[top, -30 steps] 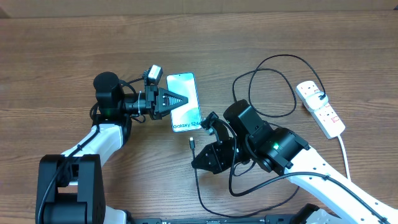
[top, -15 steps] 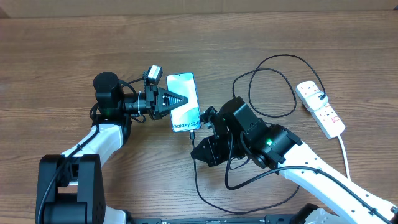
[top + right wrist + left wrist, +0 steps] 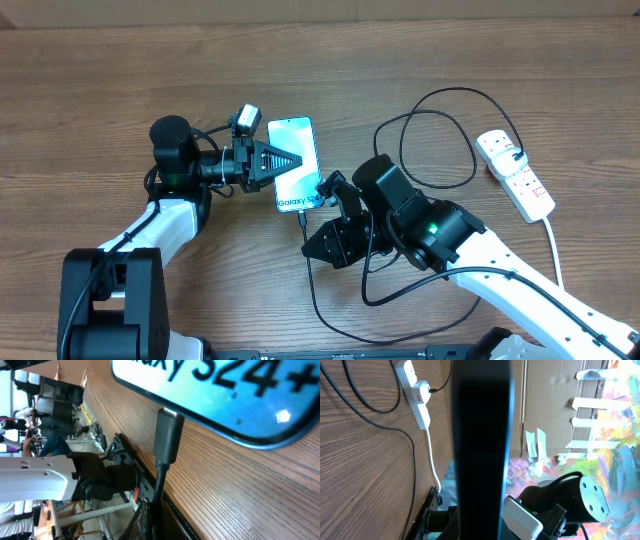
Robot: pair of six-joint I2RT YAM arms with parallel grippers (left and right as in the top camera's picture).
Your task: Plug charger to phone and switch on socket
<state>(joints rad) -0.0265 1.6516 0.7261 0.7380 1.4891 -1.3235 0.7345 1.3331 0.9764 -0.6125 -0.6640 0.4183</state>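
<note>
I should next move my right gripper down and to its right in the overhead view, to the bare wood, and let go of the cable there, while the connector (image 3: 168, 435) is still unseated.
The phone (image 3: 296, 162) is held screen up in the air above the table's middle, its "Galaxy S24+" text toward me. My left gripper (image 3: 283, 160) is shut on the phone's left edge; in the left wrist view the phone's dark edge (image 3: 481, 445) fills the centre. My right gripper (image 3: 318, 240) is shut on the charger cable (image 3: 312, 270) just behind its black connector (image 3: 168, 435). The connector tip sits right at the phone's bottom edge (image 3: 210, 405). The charger loops back to a black plug in the socket (image 3: 516, 175), a white power strip with red switches at the far right.
The black charger cable makes a wide loop (image 3: 440, 130) between my right arm and the power strip. The strip's white cord (image 3: 553, 255) runs toward the front right. The strip and cable also show in the left wrist view (image 3: 415, 397).
My right gripper has moved left and up with the connector, from a gap below the phone to right at its bottom edge. The left arm and phone have not moved.
</note>
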